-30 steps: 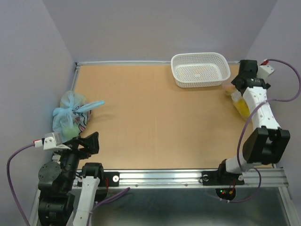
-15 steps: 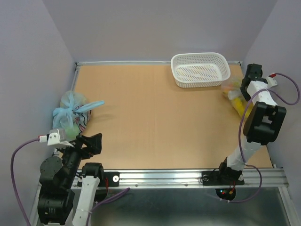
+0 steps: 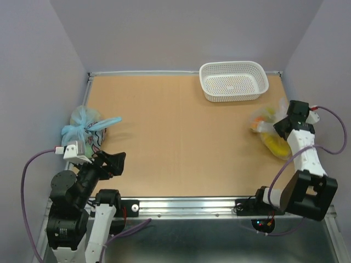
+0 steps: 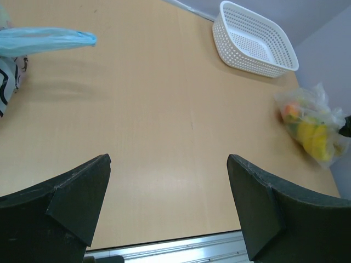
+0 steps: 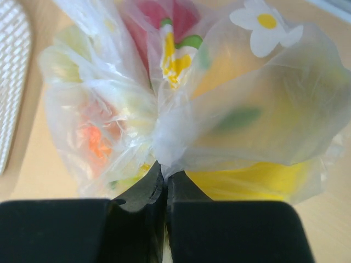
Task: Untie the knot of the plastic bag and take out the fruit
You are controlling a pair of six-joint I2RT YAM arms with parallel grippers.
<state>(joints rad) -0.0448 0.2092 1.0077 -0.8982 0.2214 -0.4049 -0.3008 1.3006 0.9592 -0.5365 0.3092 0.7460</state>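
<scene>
My left gripper is far off, so I should next carry the bag left in the top view with my right gripper and release it on the bare middle tabletop.
The clear plastic bag lies at the right side of the table, also seen in the left wrist view. Inside it show the fruit: yellow bananas, an orange piece and something red. My right gripper is shut, pinching the gathered white film at the knot; from above it sits at the bag's right edge. My left gripper hangs open over the bare near-left table, with nothing between its fingers.
A white perforated basket stands at the back right, also in the left wrist view. A knotted light-blue bag lies by the left wall, one ear reaching out. The right wall is close behind the right arm.
The right gripper has shut on the bag's knot and pulled the bag from beside the basket toward the front. The left arm has shifted slightly right, still open.
</scene>
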